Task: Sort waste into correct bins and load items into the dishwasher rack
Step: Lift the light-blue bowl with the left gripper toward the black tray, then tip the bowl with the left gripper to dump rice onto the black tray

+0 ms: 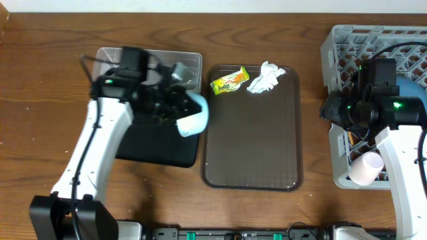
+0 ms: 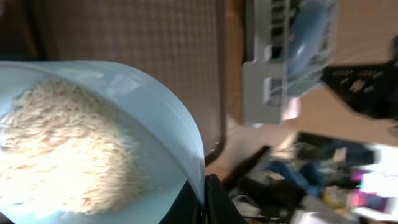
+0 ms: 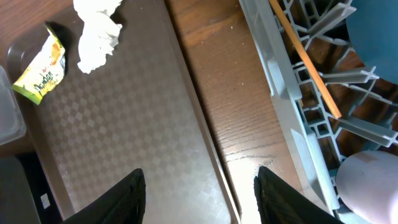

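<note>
Next, my left gripper will empty the bowl, then swing across and down to release it, as the brown tray's bare middle (image 1: 259, 147) (image 2: 158, 56) lies to its right in the overhead view.
My left gripper (image 1: 179, 107) is shut on the rim of the small light-blue bowl (image 1: 194, 115) and holds it tipped over the black tray (image 1: 160, 152), next to the clear tub (image 1: 181, 63). The left wrist view shows the jaws (image 2: 205, 200) pinching the bowl's rim (image 2: 177, 127), with white rice (image 2: 68, 143) inside. The yellow-green wrapper (image 1: 230, 81) and white tissue (image 1: 265, 77) lie on the brown serving tray. My right gripper (image 3: 199, 177) is open and empty above the grey rack's left edge. The grey rack (image 1: 343, 50) holds the blue bowl (image 1: 410, 93), pink cup (image 1: 367, 168) and a chopstick (image 3: 305, 56). No white bowl shows.
The brown serving tray (image 1: 250, 143) lies in the middle, between the black tray and the rack. A strip of bare wooden table (image 3: 230, 93) runs between it and the rack. The right arm reaches over the rack's left side.
</note>
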